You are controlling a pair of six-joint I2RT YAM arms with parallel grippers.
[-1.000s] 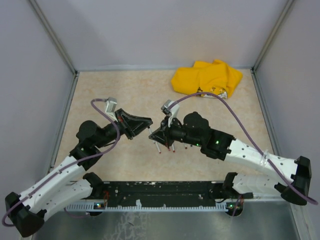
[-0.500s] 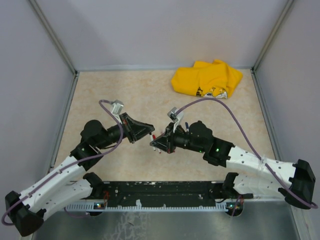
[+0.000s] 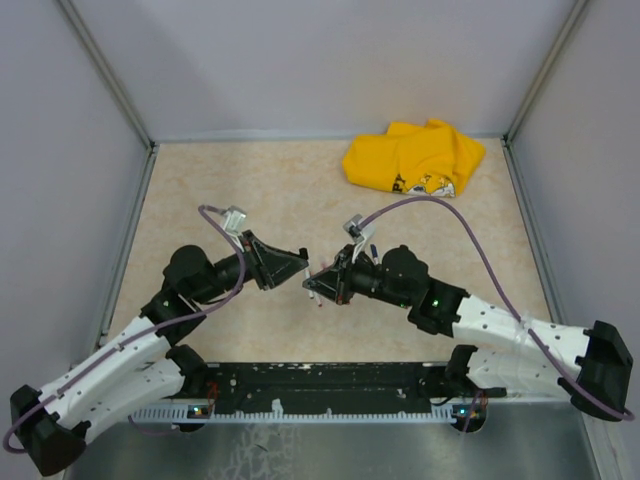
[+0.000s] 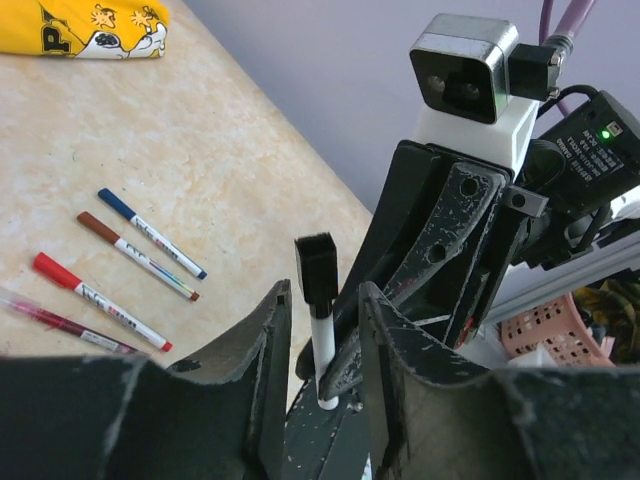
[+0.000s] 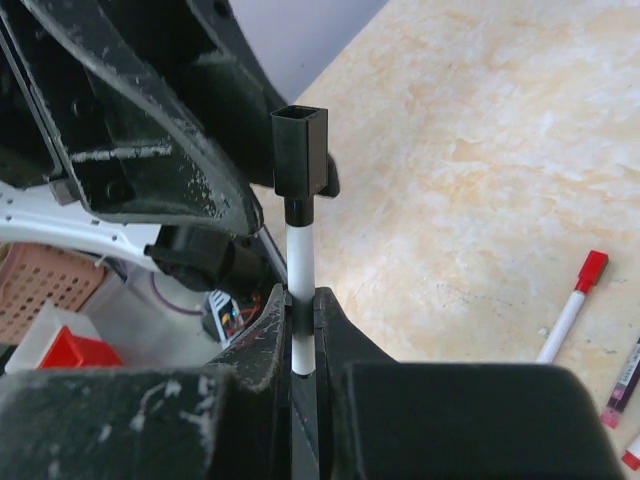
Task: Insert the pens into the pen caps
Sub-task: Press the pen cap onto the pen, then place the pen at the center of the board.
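Note:
My right gripper is above the bare tabletop (image 3: 296, 299) (image 5: 515, 312) beside the red-capped pen, so I will move it down to that spot and release the capped white pen.
My right gripper (image 5: 303, 300) is shut on a white pen (image 5: 301, 260) that points toward the left gripper. A black pen cap (image 5: 302, 150) sits on its tip. In the left wrist view the capped pen (image 4: 323, 345) stands between the jaws of my left gripper (image 4: 324, 292), which are open with a gap on each side of the cap (image 4: 317, 268). From above, the left gripper (image 3: 297, 270) and right gripper (image 3: 318, 285) meet tip to tip at mid table. Several capped pens lie on the table: blue (image 4: 150, 232), brown (image 4: 135, 254), red (image 4: 98, 300).
A crumpled yellow cloth (image 3: 415, 155) lies at the back right of the table. A red-capped pen (image 5: 570, 315) lies under the right arm. A pink basket (image 4: 545, 330) shows beyond the near edge. Grey walls enclose the left, back and right sides.
The two grippers came together tip to tip. The left gripper, which was shut, has opened and let go of the black cap, which stays on the pen in the right gripper.

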